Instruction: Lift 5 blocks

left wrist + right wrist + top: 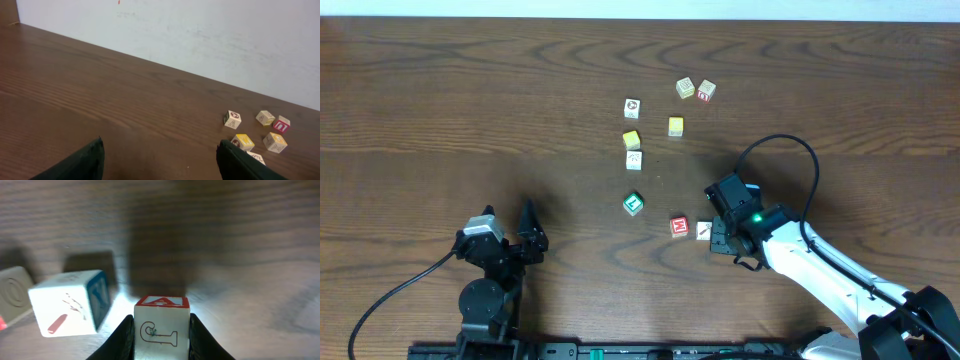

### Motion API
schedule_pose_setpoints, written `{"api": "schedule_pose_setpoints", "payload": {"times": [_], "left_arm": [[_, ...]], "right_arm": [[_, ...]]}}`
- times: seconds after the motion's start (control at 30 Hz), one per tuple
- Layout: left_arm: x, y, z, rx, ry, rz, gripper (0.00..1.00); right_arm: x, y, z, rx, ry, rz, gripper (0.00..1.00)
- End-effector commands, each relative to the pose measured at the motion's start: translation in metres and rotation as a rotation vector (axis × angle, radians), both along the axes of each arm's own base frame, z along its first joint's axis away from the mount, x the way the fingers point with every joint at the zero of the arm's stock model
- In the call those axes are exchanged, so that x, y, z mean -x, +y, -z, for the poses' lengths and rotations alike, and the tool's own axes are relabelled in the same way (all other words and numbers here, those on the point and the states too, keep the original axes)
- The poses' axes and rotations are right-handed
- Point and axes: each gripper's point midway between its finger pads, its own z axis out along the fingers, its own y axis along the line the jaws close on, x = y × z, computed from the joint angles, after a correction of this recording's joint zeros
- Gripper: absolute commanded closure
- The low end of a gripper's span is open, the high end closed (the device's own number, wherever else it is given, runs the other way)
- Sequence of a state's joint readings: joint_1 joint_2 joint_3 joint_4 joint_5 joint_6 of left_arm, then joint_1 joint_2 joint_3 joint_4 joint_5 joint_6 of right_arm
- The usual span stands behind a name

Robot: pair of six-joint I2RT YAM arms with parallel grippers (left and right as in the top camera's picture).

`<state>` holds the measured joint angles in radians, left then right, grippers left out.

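I will next push my right gripper to the left in the overhead view against the white block's blue side (710, 231) (99, 300) and then let go, because there is a gap between the white block and the red-faced block.
My right gripper (161, 330) is shut on a whitish block (161, 325) with a red-edged top face and a red outline drawing. From overhead that block is hidden under the right gripper (718, 238). Just left of it lie a white block (704, 231) with a red mark, the red-faced block (679, 226) and the green-faced block (634, 204). The white block (70, 307) shows close by in the right wrist view. Further back lie other whitish blocks (634, 159) (632, 107). My left gripper (508, 212) stands open at the front left, far from them, holding nothing.
Two yellow-faced cubes (632, 140) (676, 126) lie among the back blocks, with two more pale cubes (685, 88) (706, 91) behind them. The left wrist view shows the same back cluster (243, 142) before a white wall (200, 35). A black cable (790, 150) loops over the right arm.
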<state>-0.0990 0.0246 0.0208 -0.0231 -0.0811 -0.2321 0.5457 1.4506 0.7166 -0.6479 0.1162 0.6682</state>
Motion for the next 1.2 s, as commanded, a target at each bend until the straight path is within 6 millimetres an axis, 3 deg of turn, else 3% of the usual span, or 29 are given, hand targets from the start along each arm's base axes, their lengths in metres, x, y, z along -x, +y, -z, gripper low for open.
{"api": "schedule_pose_setpoints", "payload": {"times": [0.0,0.77,1.17], "left_arm": [[0.001,0.003,0.019,-0.010,0.061,-0.016,0.28],[0.001,0.003,0.019,-0.010,0.061,-0.015,0.28],[0.001,0.003,0.019,-0.010,0.061,-0.016,0.28]], "right_arm": [[0.001,0.010,0.001,-0.044,0.005,-0.042,0.82],[-0.018,0.028,-0.005,-0.101,-0.077,-0.122,0.79],[-0.015,0.038,-0.006,-0.159,-0.061,-0.139,0.82]]}}
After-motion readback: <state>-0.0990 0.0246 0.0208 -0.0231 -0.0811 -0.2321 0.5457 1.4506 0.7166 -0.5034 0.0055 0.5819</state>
